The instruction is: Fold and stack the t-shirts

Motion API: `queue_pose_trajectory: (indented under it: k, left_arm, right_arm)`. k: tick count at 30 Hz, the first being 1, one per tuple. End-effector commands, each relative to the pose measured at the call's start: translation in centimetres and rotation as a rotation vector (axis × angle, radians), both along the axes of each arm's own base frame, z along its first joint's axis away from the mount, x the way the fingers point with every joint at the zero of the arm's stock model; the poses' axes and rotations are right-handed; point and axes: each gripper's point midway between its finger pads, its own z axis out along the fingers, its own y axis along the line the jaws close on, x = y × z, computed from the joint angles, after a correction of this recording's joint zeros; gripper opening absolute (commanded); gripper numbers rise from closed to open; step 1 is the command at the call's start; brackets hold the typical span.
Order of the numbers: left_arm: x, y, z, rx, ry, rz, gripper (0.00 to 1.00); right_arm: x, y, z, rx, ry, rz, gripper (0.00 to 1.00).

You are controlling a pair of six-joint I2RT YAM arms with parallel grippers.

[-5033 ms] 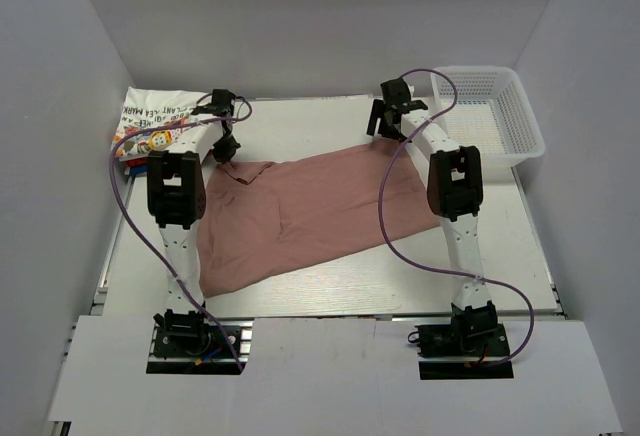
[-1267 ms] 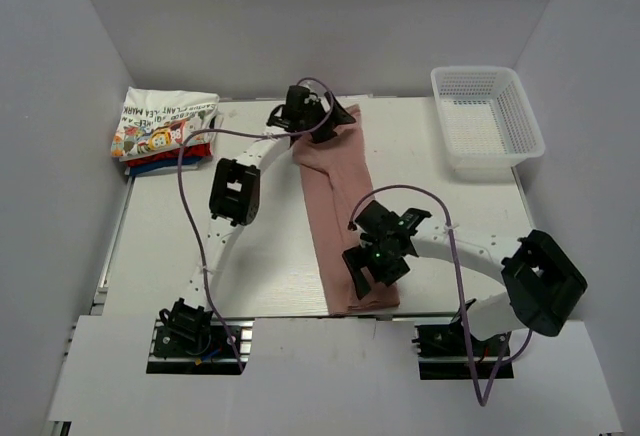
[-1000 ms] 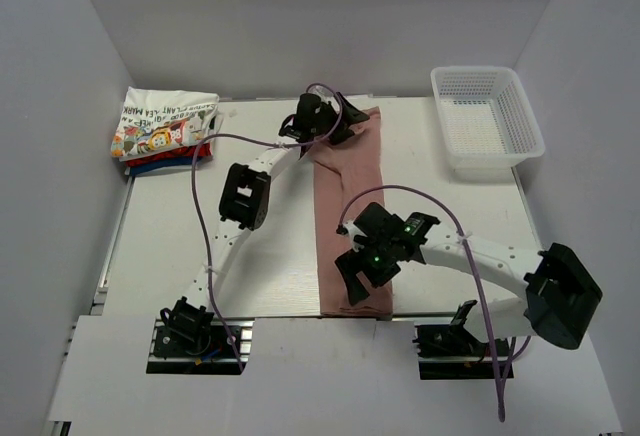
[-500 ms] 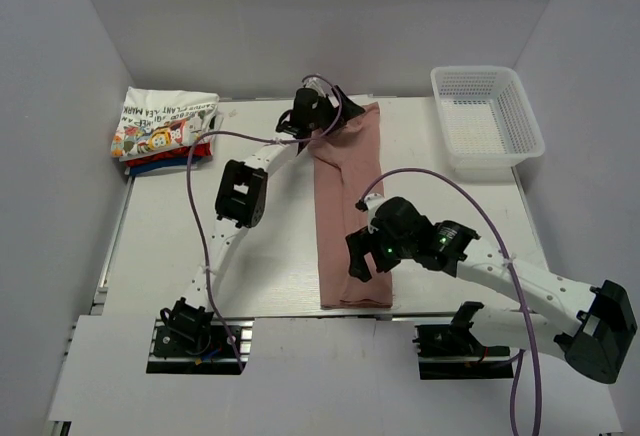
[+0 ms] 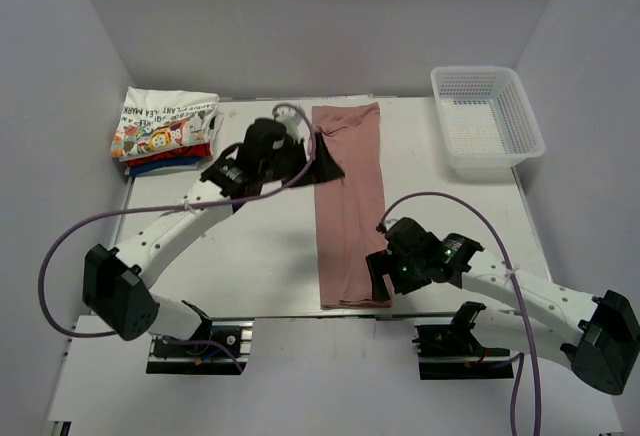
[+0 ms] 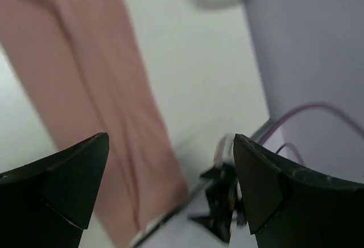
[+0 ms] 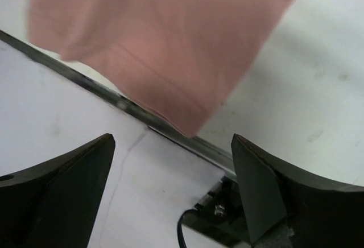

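My left gripper will next move back and down along the pink t-shirt onto the hem's free corner (image 5: 325,303) (image 6: 120,242), as my right gripper is already by the hem's other corner.
The dusty-pink t-shirt (image 5: 350,206) lies flat as a long narrow strip running from the table's far side to its near edge. My left gripper (image 5: 325,166) hovers open at the strip's upper left edge, holding nothing; in the left wrist view the pink t-shirt (image 6: 85,60) lies below and left of the open left gripper (image 6: 170,185). My right gripper (image 5: 380,274) is open beside the strip's near right corner. In the right wrist view the t-shirt's hem (image 7: 159,43) lies just ahead of the empty right gripper (image 7: 170,185). Folded t-shirts (image 5: 165,128), a white printed one over red and blue, sit stacked far left.
A white mesh basket (image 5: 487,116) stands at the far right corner. The table's metal front rail (image 7: 85,83) runs just under the pink hem. White walls close in the left, back and right sides. The right arm's base (image 6: 224,202) shows in the left wrist view.
My left gripper has opened, risen and moved right from the t-shirt's far left corner to over the strip's upper left side, its elbow swinging low left. My right gripper has moved from the table's far side to its near edge. The pink t-shirt, spread wide before, has been folded into a strip.
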Motion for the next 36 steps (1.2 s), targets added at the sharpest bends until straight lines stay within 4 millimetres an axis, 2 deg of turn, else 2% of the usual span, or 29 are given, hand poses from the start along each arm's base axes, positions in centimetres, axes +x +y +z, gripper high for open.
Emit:
queue_pose_trajectory:
  k: [1, 2, 3, 5, 6, 10, 12, 13, 17, 22, 26, 27, 28, 30, 31, 33, 34, 35, 36]
  left_arm:
    - [-6.8, 4.5, -11.3, 0.268, 0.367, 0.058, 1.0]
    - [-9.2, 5.6, -11.8, 0.297, 0.418, 0.053, 1.0]
    - [-12.4, 5.6, -13.9, 0.308, 0.516, 0.015, 0.98]
    - [-15.7, 5.9, -15.1, 0.299, 0.598, -0.014, 0.97]
    - [-18.2, 6.0, -16.0, 0.292, 0.661, -0.035, 0.97]
    - [-21.9, 5.0, -17.8, 0.294, 0.729, -0.104, 0.94]
    - [-22.7, 4.0, -18.5, 0.302, 0.735, -0.145, 0.94]
    - [-23.9, 3.2, -19.5, 0.337, 0.751, -0.183, 0.94]
    - [-24.1, 2.1, -21.0, 0.374, 0.728, -0.191, 0.9]
    - [-24.3, 1.6, -23.9, 0.437, 0.73, -0.188, 0.78]
    - [-23.5, 0.7, -24.9, 0.466, 0.698, -0.206, 0.68]
    - [-23.2, 0.4, -25.0, 0.471, 0.692, -0.198, 0.62]
    - [-22.9, 0.0, -25.0, 0.47, 0.691, -0.199, 0.49]
    - [-23.3, 0.1, -25.8, 0.501, 0.71, -0.201, 0.4]
    - [-23.6, 0.0, -25.8, 0.505, 0.708, -0.21, 0.34]
    - [-23.4, -0.3, -26.1, 0.507, 0.709, -0.209, 0.28]
    - [-23.8, -0.4, -26.1, 0.511, 0.707, -0.219, 0.24]
    - [-23.7, -0.5, -25.9, 0.51, 0.706, -0.22, 0.15]
    - [-23.8, -0.3, -25.9, 0.518, 0.712, -0.218, 0.11]
  right_arm:
    - [-2.1, -1.5, -1.6, -0.047, 0.106, -0.013, 0.87]
    - [-2.1, -1.3, -1.5, -0.038, 0.105, -0.006, 0.87]
    - [-2.2, -1.3, -1.5, -0.038, 0.113, 0.003, 0.87]
    - [-1.9, -1.7, -1.9, -0.063, 0.104, -0.04, 0.86]
    - [-1.9, -1.6, -1.9, -0.055, 0.106, -0.051, 0.86]
    - [-2.0, -0.4, -2.4, 0.004, 0.137, -0.077, 0.8]
    - [-2.5, -0.7, -3.3, -0.003, 0.164, -0.09, 0.76]
    - [-2.5, -1.2, -4.2, -0.035, 0.171, -0.117, 0.74]
    - [-2.1, -1.0, -4.8, -0.029, 0.161, -0.135, 0.68]
    - [-1.0, -0.8, -4.7, -0.024, 0.118, -0.155, 0.67]
    - [-0.9, -0.7, -5.1, -0.02, 0.119, -0.148, 0.65]
    - [-1.1, -0.9, -5.5, -0.031, 0.125, -0.151, 0.65]
    - [-0.9, -0.8, -5.5, -0.026, 0.122, -0.154, 0.62]
    - [-0.7, -0.6, -5.9, -0.025, 0.124, -0.159, 0.57]
    - [-0.8, -0.7, -6.1, -0.03, 0.133, -0.166, 0.51]
    - [-0.9, -0.7, -6.4, -0.036, 0.143, -0.164, 0.44]
    - [-0.9, -0.6, -6.3, -0.035, 0.141, -0.156, 0.35]
    - [-0.9, -0.6, -6.4, -0.036, 0.145, -0.157, 0.3]
    - [-0.8, -0.5, -6.3, -0.03, 0.144, -0.153, 0.24]
